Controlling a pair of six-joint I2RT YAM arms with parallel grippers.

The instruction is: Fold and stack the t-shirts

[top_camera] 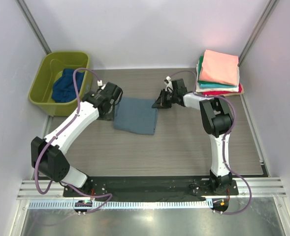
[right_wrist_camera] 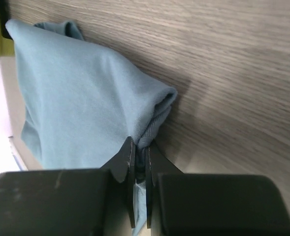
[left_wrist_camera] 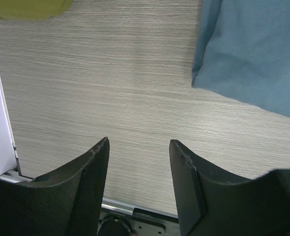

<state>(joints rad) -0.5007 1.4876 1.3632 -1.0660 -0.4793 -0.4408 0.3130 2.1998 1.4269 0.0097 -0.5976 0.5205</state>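
Observation:
The right gripper will next lift, carry the grey-blue shirt onto the salmon pink top [top_camera: 220, 67] and release it, as that top is outward and to the gripper's right in the top view.
A folded dusty grey-blue t-shirt [top_camera: 136, 114] lies mid-table. It also shows in the left wrist view [left_wrist_camera: 253, 54] and the right wrist view [right_wrist_camera: 80, 103]. My right gripper [top_camera: 159, 102] is shut on its far right corner [right_wrist_camera: 141, 150], pinching the bunched edge. My left gripper [top_camera: 109, 102] is open and empty just left of the shirt, over bare table [left_wrist_camera: 139, 145]. A stack of folded t-shirts [top_camera: 218, 73], salmon pink on top, then teal, white and red, sits at the back right. A dark navy t-shirt [top_camera: 66, 84] lies crumpled in the tub.
The olive-green plastic tub [top_camera: 42, 82] stands at the back left, its rim showing in the left wrist view [left_wrist_camera: 26, 9]. White walls enclose the table on the left, back and right. A metal rail [top_camera: 149, 186] runs along the near edge.

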